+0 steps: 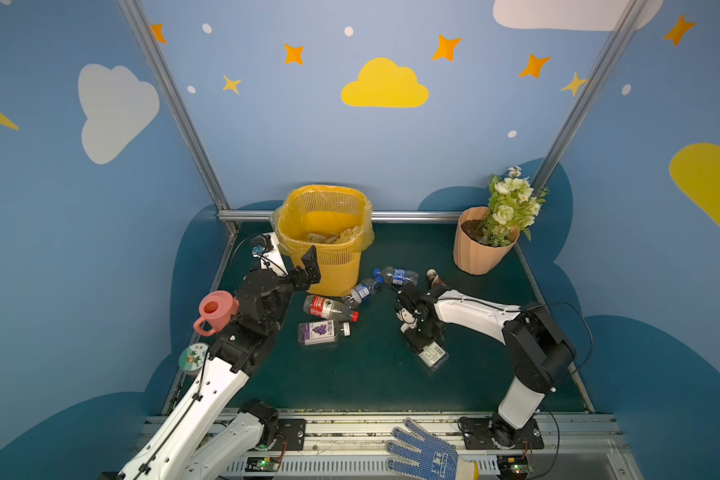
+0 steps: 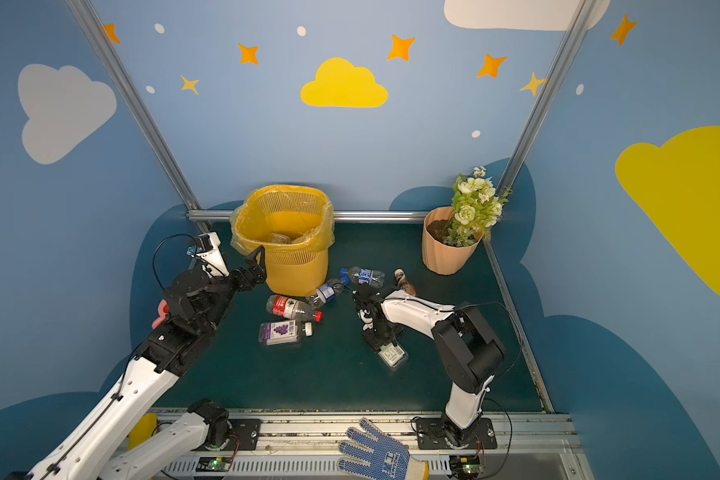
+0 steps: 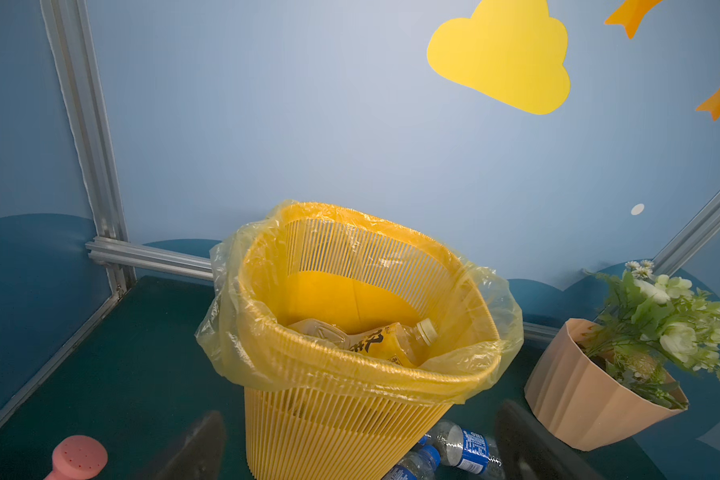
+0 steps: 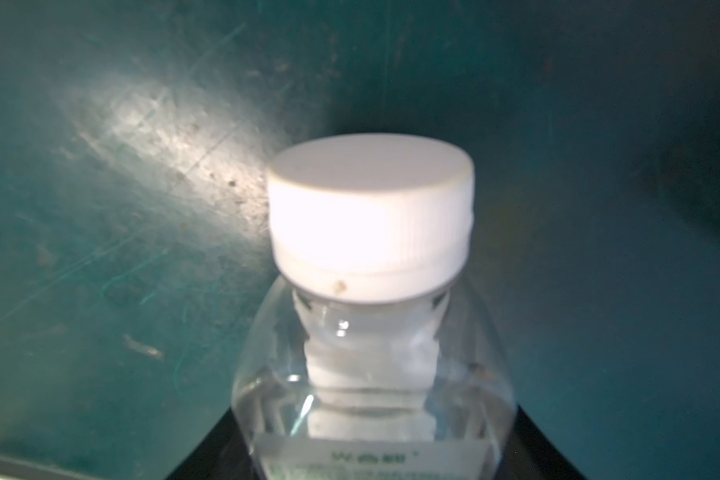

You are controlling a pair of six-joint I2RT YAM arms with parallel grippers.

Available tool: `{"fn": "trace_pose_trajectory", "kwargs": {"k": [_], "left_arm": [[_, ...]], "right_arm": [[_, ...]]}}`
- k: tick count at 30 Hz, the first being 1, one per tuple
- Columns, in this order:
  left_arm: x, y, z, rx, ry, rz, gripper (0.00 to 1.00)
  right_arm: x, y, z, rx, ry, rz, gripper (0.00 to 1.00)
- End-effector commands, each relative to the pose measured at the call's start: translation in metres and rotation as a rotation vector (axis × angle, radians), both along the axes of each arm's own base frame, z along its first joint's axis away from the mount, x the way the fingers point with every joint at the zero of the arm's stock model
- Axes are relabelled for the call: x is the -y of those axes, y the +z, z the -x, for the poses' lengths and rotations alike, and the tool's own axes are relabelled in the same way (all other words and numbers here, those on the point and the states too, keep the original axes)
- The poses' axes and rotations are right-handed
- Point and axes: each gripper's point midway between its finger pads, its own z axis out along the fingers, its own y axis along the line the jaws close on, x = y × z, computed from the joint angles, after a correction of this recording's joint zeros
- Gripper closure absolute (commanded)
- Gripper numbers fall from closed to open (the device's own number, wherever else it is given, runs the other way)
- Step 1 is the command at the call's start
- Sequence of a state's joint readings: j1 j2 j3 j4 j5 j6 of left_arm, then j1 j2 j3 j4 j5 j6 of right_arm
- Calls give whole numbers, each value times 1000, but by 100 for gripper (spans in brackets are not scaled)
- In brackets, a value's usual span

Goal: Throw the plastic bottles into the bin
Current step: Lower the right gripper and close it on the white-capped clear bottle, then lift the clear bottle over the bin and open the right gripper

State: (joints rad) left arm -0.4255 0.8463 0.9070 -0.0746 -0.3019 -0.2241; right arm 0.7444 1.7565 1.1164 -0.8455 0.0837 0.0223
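The right gripper raises the white-capped bottle outward past the bin's rim next and releases it, since the bin's opening lies outward and above.
The yellow mesh bin stands at the back, and a yellow-labelled bottle lies inside it. My left gripper hangs open by the bin's front wall, holding nothing. On the green mat lie plastic bottles with red, purple and blue labels, and a brown one. My right gripper is low over a white-capped, white-labelled bottle. Its black fingers press both sides of that bottle.
A pink watering can and a round printed container sit at the left edge beside my left arm. A peach flower pot stands at the back right. A blue-dotted glove rests on the front rail.
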Motion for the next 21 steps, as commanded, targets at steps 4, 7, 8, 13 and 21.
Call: {"fn": "trace_pose_trajectory", "kwargs": {"k": [4,7,8,13,21], "left_arm": [[-9,-8,5,-16,28,-14,0],[-11,-9,7,-17,35,-14,0],[-11,-10,7,-19,37,-18,0],[-19,-19,11,-38,67,-27,0],[-44,-48,16,-126,198,-32,0]], "right_arm": [[-23,38,-14,83,6,-153,54],[-31,60,-23,139,-6,-236,54],[-33,69,-26,162,-9,-269,54],[-40,126,-46,319,-47,-452,58],[-35,271,-71,835,-79,-846,57]]}}
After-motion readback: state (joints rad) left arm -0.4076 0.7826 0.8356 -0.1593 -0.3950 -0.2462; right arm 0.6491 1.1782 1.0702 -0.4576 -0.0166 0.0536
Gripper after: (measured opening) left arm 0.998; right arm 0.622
